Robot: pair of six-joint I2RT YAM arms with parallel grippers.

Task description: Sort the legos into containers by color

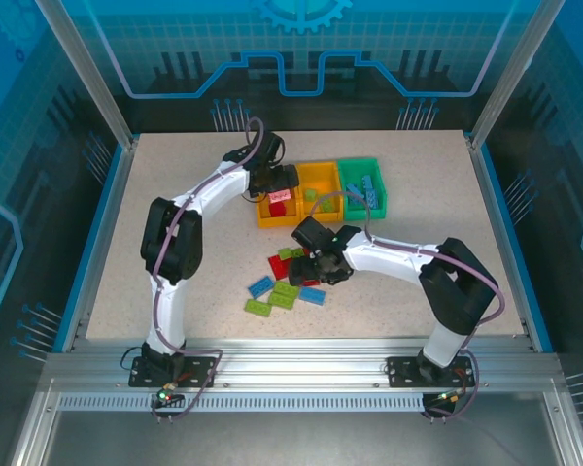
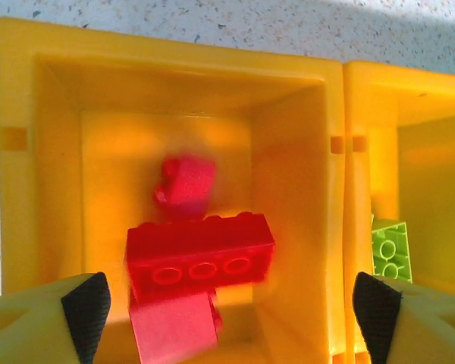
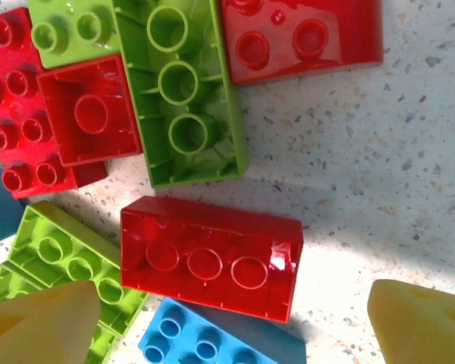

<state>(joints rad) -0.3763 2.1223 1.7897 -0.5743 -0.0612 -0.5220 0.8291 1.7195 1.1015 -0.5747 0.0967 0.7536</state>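
My right gripper is above the brick, and the brick's short ends face its spread fingers. Next, it will lower those fingers around the short ends of the upturned red brick (image 1: 312, 282) (image 3: 209, 259) and close.
The containers are three joined bins: a left yellow one (image 1: 264, 216), a middle yellow one (image 1: 323, 175) and a green one (image 1: 360, 165). My left gripper (image 1: 277, 184) hangs open above the left bin (image 2: 288, 152), fingers spread wide. Below it a blurred red brick (image 2: 199, 258) lies among other red bricks (image 2: 186, 186), free of the fingers. My right gripper (image 1: 318, 264) is open low over the loose legos. An upturned red brick (image 3: 211, 258) lies on the table between its fingers (image 3: 42, 326), untouched. Lime (image 3: 183, 91), red (image 3: 303, 34) and blue (image 3: 212, 341) bricks surround it.
The middle bin (image 2: 432, 152) holds a lime brick (image 2: 392, 250). Blue bricks (image 1: 364, 191) lie in the green bin. Loose blue (image 1: 260, 286) and lime (image 1: 257, 308) bricks lie left of the right gripper. Raised blue rails edge the table (image 1: 141, 211).
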